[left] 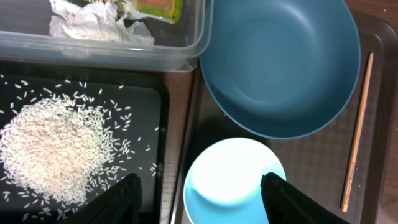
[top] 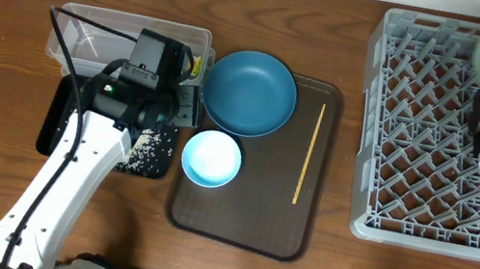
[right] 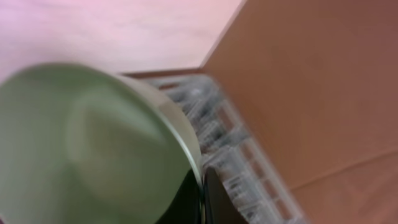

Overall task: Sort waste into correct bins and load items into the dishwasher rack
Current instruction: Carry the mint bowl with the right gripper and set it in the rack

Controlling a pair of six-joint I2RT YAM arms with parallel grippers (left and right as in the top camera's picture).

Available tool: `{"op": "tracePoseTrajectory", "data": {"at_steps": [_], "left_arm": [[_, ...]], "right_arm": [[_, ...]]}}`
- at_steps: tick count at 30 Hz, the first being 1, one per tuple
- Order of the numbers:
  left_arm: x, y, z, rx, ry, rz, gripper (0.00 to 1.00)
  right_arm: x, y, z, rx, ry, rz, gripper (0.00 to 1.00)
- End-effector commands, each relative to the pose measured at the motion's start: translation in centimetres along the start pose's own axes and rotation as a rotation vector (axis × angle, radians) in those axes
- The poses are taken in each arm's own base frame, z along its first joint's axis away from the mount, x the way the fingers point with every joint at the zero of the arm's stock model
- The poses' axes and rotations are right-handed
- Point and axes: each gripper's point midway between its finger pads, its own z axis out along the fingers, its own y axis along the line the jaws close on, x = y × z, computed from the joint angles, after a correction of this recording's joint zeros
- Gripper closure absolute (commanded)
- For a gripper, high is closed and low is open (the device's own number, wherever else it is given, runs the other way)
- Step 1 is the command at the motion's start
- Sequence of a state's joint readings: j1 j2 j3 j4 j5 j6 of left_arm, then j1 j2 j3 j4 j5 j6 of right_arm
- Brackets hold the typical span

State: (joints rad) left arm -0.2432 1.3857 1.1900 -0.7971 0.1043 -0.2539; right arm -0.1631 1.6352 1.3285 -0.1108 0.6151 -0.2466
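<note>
I need to move my right gripper back and to the right in the overhead view, then down to the rack's wires, because the mint bowl is still hanging above them.
My left gripper is open, its fingers up clear of a small pale blue bowl on the brown tray; the bowl also shows overhead. The dark blue plate lies behind it. A chopstick lies on the tray's right side. The rice heap sits in the black tray. The tissue and snack wrapper lie in the clear tub. My right gripper is shut on the rim of a mint bowl, held over the grey rack. The cup is out of view.
The rack stands at the table's right, its peg grid bare where visible. The brown serving tray lies at centre between rack and bins. Bare wooden table lies to the left and along the front.
</note>
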Motion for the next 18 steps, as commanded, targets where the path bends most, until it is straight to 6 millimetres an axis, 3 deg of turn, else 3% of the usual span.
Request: {"op": "tracePoseTrajectory", "data": {"at_steps": [1, 9, 18], "left_arm": [[-0.4, 0.2, -0.4, -0.009, -0.015, 0.012, 0.36], [-0.4, 0.2, -0.4, -0.009, -0.015, 0.012, 0.36], [-0.4, 0.2, -0.4, -0.009, -0.015, 0.012, 0.36]], "right_arm": [[0.4, -4.1, 1.9, 0.185, 0.021, -0.114, 0.99], [1.2, -9.3, 6.0, 0.389, 0.014, -0.203, 0.99], [5.8, -12.5, 10.1, 0.464, 0.127, -0.340, 0.99]]}}
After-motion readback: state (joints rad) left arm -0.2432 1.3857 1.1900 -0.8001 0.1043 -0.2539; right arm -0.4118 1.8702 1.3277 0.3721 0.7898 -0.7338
